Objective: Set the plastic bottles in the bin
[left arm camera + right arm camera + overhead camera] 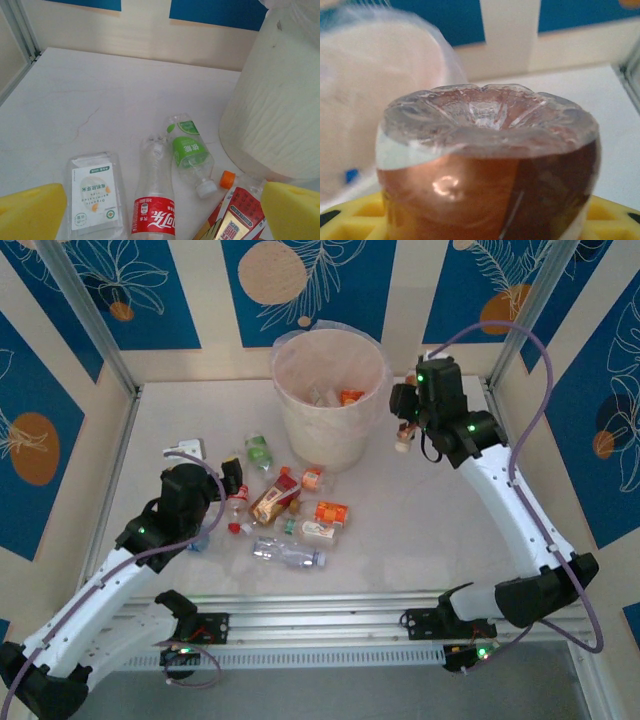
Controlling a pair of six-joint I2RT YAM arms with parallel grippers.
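I need to swing the bronze-label bottle with my right gripper across the bin's rim to the bin's opening [335,372] [380,90] beside it next, then lower it inside and let go.
The cream-white bin [330,425] stands at the back of the table with a few bottles inside [350,397]. Several plastic bottles lie in a loose heap in front of it, among them a green-label one [258,450], an orange one [331,512] and a clear one [288,555]. My left gripper [232,480] hangs open over the heap's left side, its yellow pads [30,212] wide apart above a red-label bottle [154,200] and a green-label bottle [190,150]. My right gripper [405,425] is raised just right of the bin, shut on a bronze-label bottle [487,165].
A flat white-label bottle [95,195] and a red-and-gold one with an orange cap [237,210] flank the red-label bottle. The bin wall [280,100] rises close on the right of the left gripper. Metal frame posts [95,320] edge the table.
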